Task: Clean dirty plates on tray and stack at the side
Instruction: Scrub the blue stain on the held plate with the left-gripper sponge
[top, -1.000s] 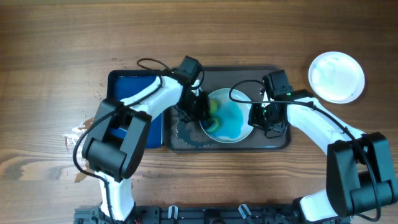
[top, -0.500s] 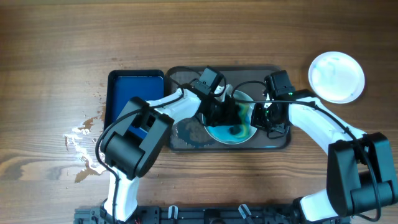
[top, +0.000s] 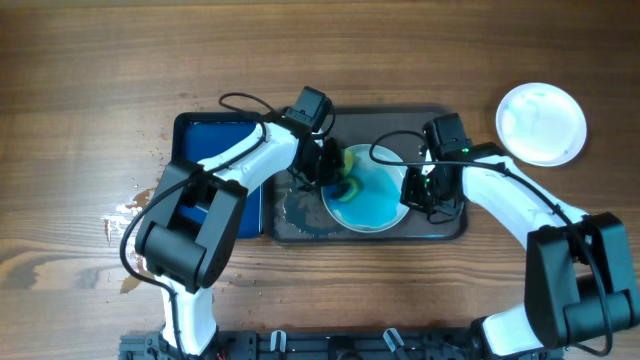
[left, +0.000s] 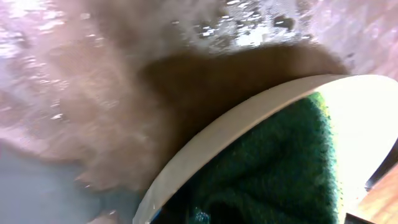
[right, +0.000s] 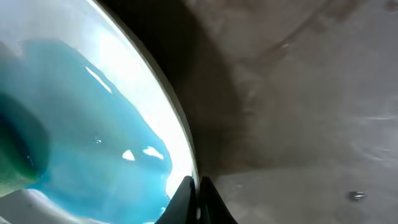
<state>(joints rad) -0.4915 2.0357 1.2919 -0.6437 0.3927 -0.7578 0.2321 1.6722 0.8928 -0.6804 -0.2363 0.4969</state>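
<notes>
Next, my left gripper moves up, across and down into the deep-blue tray (top: 208, 143), which lies open to its left in the overhead view, to free the sponge.
A white plate (top: 375, 195) covered in blue liquid lies in the dark grey tray (top: 450, 228). My left gripper (top: 330, 172) is over the plate's left edge, shut on a green and yellow sponge (top: 346, 182) that presses on the plate. In the left wrist view the green sponge (left: 273, 168) fills the lower right behind the plate's rim (left: 249, 118), and the fingers are hidden. My right gripper (top: 418, 190) is shut on the plate's right rim; its dark fingertips (right: 185, 198) pinch the rim of the blue-smeared plate (right: 81, 124). A second white plate (top: 541, 122) sits on the table at the far right.
A smaller deep-blue tray (top: 215, 140) stands just left of the grey tray, under my left arm. Water is spilled on the wooden table (top: 130, 215) at the left. The grey tray's floor (right: 298, 93) is wet, with a pale wet patch (top: 300, 212) at its front left.
Half a second ago my left gripper and sponge were further right over the plate's middle; they have swept back to its left edge. The right gripper has held still on the rim.
</notes>
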